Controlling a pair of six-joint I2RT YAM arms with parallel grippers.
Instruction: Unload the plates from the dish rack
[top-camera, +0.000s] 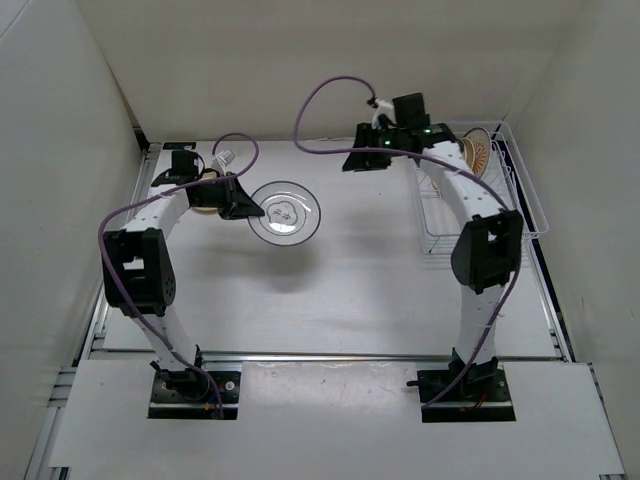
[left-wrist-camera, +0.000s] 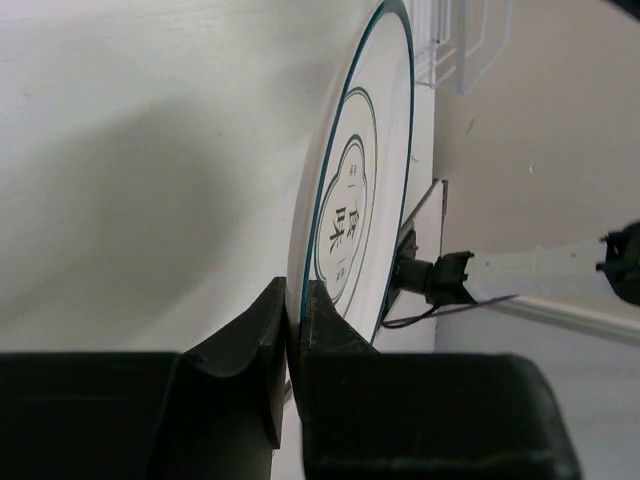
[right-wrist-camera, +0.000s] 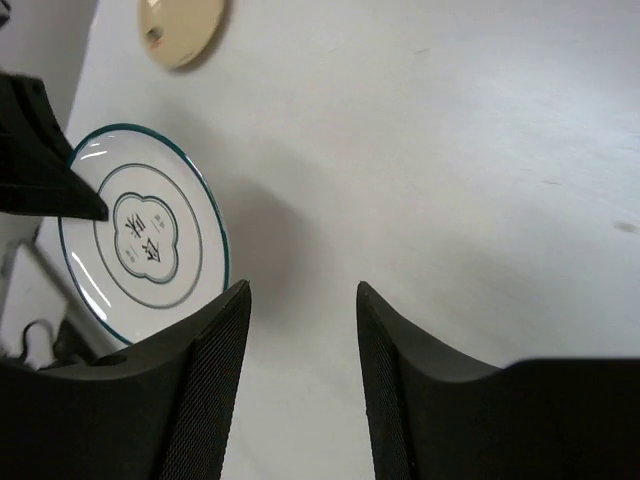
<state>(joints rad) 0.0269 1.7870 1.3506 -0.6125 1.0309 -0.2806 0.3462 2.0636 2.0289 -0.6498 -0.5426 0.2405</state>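
Observation:
My left gripper moves outward and down next. It brings the white plate onto bare table beside the cream-yellow plate to release the plate's rim, since that spot is empty.
A white plate with a dark rim and a small centre motif (top-camera: 285, 212) is held by its left rim in my left gripper (top-camera: 243, 209), which is shut on it. In the left wrist view the plate (left-wrist-camera: 360, 170) stands edge-on with its rim pinched between the jaws of the gripper (left-wrist-camera: 298, 292). My right gripper (top-camera: 360, 160) is open and empty to the right of the plate, with bare table between its fingers (right-wrist-camera: 303, 290). The dish rack (top-camera: 520, 200) stands at the far right with an orange sunburst plate (top-camera: 478, 150) upright in it.
A cream-yellow plate (right-wrist-camera: 180, 28) lies on the table at the far left, mostly hidden under the left arm in the top view. White walls close in on the left, back and right. A purple cable (top-camera: 320, 100) loops above the back of the table.

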